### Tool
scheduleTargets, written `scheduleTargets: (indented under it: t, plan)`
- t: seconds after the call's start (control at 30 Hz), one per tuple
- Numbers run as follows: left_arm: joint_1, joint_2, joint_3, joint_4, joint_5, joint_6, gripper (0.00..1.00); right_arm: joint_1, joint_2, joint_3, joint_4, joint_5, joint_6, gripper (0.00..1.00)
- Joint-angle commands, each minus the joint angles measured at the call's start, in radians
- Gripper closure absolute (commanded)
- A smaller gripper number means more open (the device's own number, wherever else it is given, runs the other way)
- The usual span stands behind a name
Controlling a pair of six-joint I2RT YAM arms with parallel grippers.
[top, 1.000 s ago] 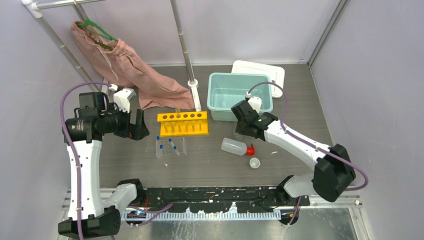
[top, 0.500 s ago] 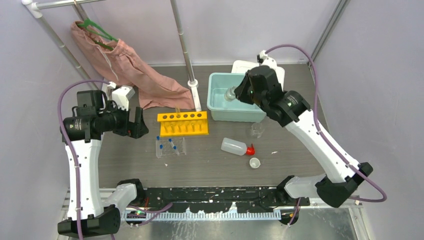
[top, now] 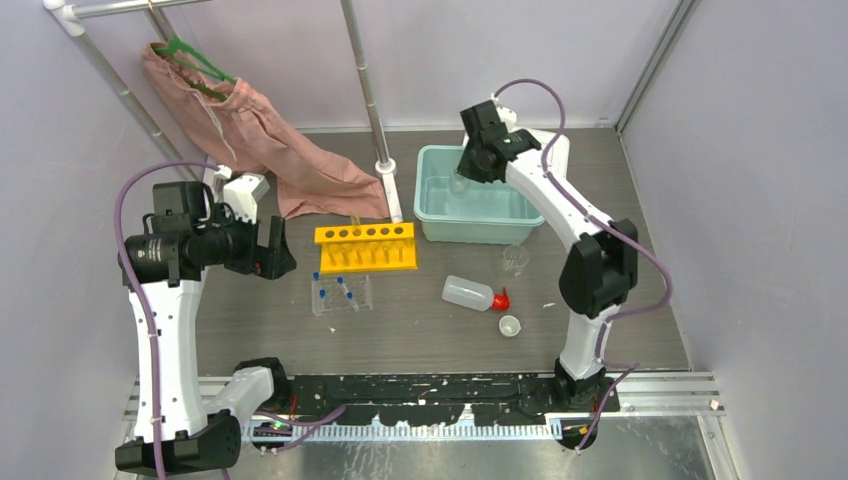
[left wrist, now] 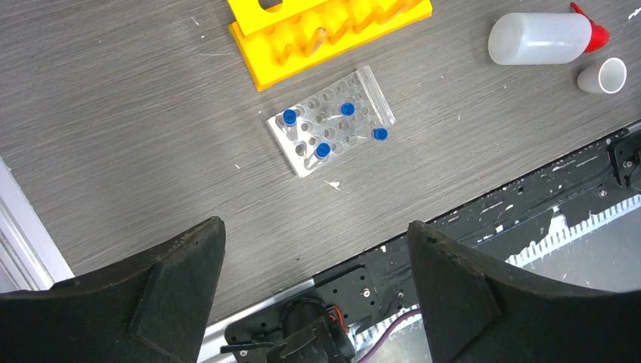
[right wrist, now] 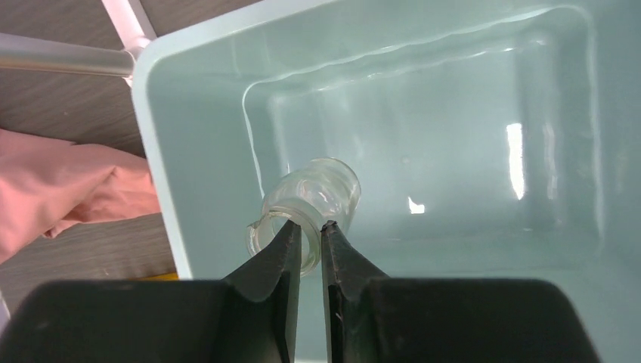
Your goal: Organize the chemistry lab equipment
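Observation:
My right gripper lowers into the bin toward the bin's end by the metal pole next and opens, since the beaker hangs above the bin's empty bottom.
My right gripper [right wrist: 311,225] is shut on the rim of a clear glass beaker [right wrist: 317,197], one finger inside the mouth and one outside. It holds the beaker tilted over the left part of the teal bin [right wrist: 196,136]; from above, the beaker [top: 459,183] hangs inside the bin's [top: 430,155] outline. A second beaker [top: 515,259] stands on the table in front of the bin. My left gripper [left wrist: 314,227] is open and empty, high above the table left of the well tray [left wrist: 330,130], which holds several blue-capped tubes.
The yellow tube rack [top: 366,245] sits behind the well tray [top: 340,295]. The white squeeze bottle [top: 467,292] lies on its side, a tiny white cup [top: 509,325] near it. A pink cloth [top: 260,130] hangs at the back left beside a metal pole [top: 365,90].
My right arm has lifted the beaker from the table near the squeeze bottle and carried it back over the teal bin. The left arm has stayed almost still.

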Motion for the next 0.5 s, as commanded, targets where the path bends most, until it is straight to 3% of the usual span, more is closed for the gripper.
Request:
scheduleTargets:
  t: [0.0, 0.27, 0.47]
  plan:
    - [-0.001, -0.016, 0.025, -0.001, -0.004, 0.007, 0.1, 0.003, 0.079, 0.129, 0.079, -0.071, 0.027, 0.99]
    - [-0.002, -0.024, 0.007, 0.002, -0.01, 0.013, 0.11, -0.025, 0.25, 0.172, 0.157, -0.222, 0.133, 0.99]
    - [-0.001, -0.024, 0.005, 0.001, -0.011, 0.017, 0.11, -0.085, 0.294, 0.067, 0.279, -0.365, 0.271, 0.99]
